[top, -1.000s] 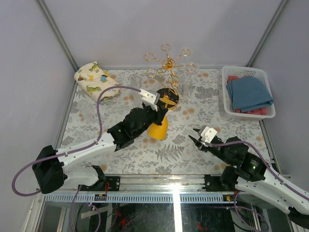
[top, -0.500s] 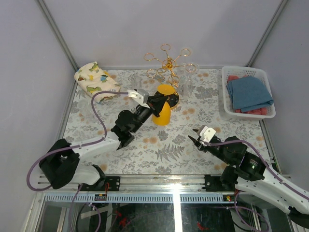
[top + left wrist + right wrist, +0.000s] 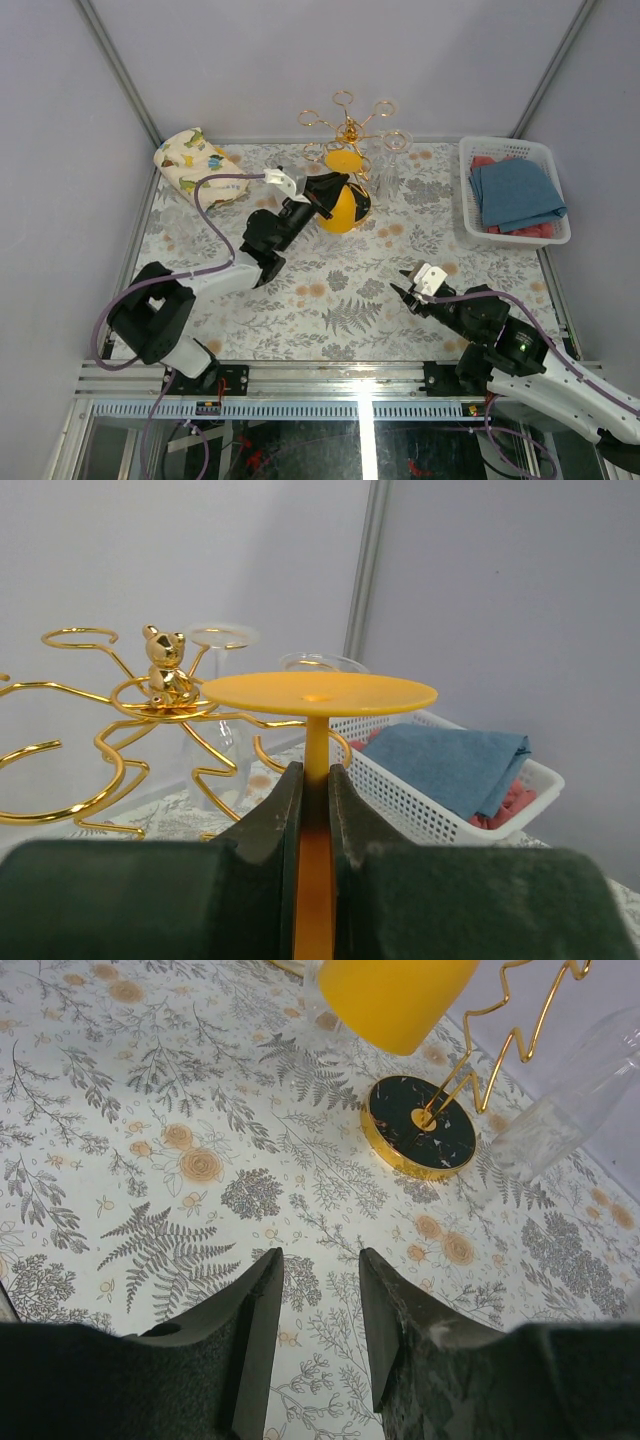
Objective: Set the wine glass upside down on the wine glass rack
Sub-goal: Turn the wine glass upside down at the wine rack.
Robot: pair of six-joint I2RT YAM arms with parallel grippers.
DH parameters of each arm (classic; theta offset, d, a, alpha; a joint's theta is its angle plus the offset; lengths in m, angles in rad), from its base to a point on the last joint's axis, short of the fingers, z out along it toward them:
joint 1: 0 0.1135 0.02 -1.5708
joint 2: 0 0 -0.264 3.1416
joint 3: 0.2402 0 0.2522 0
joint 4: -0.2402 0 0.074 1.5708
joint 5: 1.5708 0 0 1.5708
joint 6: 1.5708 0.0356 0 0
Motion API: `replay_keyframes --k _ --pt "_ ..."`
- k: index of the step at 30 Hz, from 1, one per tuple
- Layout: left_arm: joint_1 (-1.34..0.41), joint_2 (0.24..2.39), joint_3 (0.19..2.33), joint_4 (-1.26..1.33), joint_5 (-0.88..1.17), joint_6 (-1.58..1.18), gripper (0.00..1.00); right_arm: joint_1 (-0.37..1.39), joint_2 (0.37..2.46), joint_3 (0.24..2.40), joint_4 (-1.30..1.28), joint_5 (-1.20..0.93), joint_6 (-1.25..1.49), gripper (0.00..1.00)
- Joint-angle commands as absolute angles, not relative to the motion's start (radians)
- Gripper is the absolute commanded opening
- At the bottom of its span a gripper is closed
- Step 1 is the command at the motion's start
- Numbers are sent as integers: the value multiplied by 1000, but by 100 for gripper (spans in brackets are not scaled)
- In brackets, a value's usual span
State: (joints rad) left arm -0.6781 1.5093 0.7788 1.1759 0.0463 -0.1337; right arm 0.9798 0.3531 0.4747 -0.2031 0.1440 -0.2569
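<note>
I should next move my left gripper to the right in the top view, lower the wine glass's foot onto the rack's near gold loop and let go, because that loop is empty.
The yellow wine glass (image 3: 343, 207) hangs upside down just in front of the wine glass rack (image 3: 347, 125), its round foot (image 3: 320, 692) level with the gold looped arms (image 3: 110, 765). My left gripper (image 3: 316, 780) is shut on the thin yellow stem (image 3: 317, 748). From the right wrist, the yellow bowl (image 3: 395, 995) floats above the table beside the rack's black gold-rimmed base (image 3: 420, 1125). My right gripper (image 3: 318, 1257) stands open and empty low over the floral cloth, well short of the rack (image 3: 403, 282).
Clear glasses (image 3: 222, 637) (image 3: 590, 1090) hang on the rack's far arms. A white basket (image 3: 465, 185) with a blue cloth (image 3: 515, 192) sits at the right. A dinosaur-print bundle (image 3: 195, 165) lies back left. Grey walls close in on three sides.
My left arm has carried the yellow glass up and away from mid-table to the rack. The glass's foot now stands beside the gold arms. The right arm has stayed put.
</note>
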Motion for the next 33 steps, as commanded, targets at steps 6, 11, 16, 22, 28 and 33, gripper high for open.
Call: replay_keyframes --k 6,11,16,22,28,33 --pt "-634 1567 844 1252 11 -85 0 982 342 465 -177 173 -241 43" --pt "-616 1600 859 1252 3 -86 0 982 346 459 -172 167 -233 43" --pt "-615 1651 911 1233 9 -59 0 982 350 453 -164 159 -237 43" --pt "-613 1701 964 1218 -11 -20 0 983 333 440 -153 116 -238 44" --pt "-602 1737 981 1228 -16 -29 0 983 335 436 -152 118 -238 44" --pt "-601 1769 1003 1221 22 -43 0 983 342 436 -151 117 -238 44"
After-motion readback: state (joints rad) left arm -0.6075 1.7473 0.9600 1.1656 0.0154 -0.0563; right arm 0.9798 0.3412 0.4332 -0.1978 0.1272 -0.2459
